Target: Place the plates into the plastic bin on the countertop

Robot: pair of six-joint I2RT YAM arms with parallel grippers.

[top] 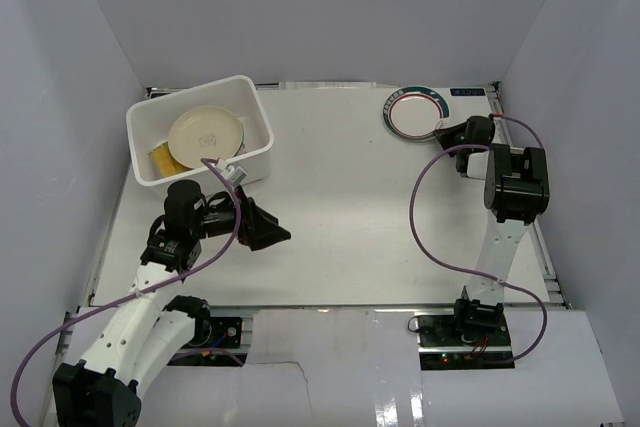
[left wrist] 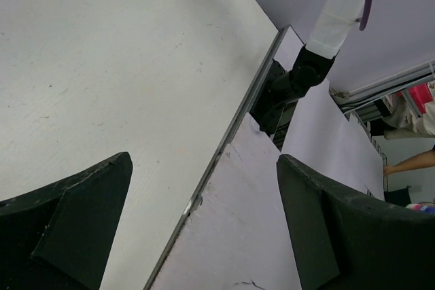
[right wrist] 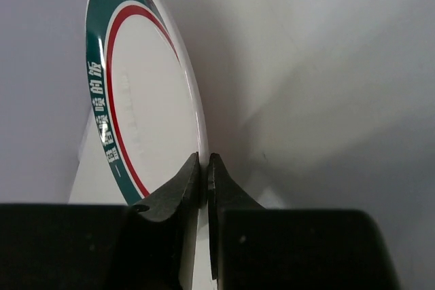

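My right gripper lifts to clear the bin's side next, crosses to the cream plate (top: 204, 134), which lies to the gripper's left in the top view, lowers and releases.
A white green-rimmed plate (top: 414, 112) with a red inner ring sits at the far right of the countertop (top: 340, 217). My right gripper (top: 447, 134) is shut on its near rim; in the right wrist view the fingers (right wrist: 178, 188) pinch the rim of the plate (right wrist: 146, 110) between them. The white plastic bin (top: 255, 107) stands at the far left and holds a cream plate (top: 204, 134) on top of a yellow block (top: 160, 158). My left gripper (top: 275, 234) is open and empty, just in front of the bin, over the countertop (left wrist: 102, 73). The other plates are hidden.
Pale grey walls (top: 320, 7) close in the countertop on three sides. A white panel (left wrist: 258, 188) lies along the near edge past a thin dark strip. The right arm's base (left wrist: 292, 86) shows in the left wrist view. Purple cables (top: 430, 217) loop by each arm.
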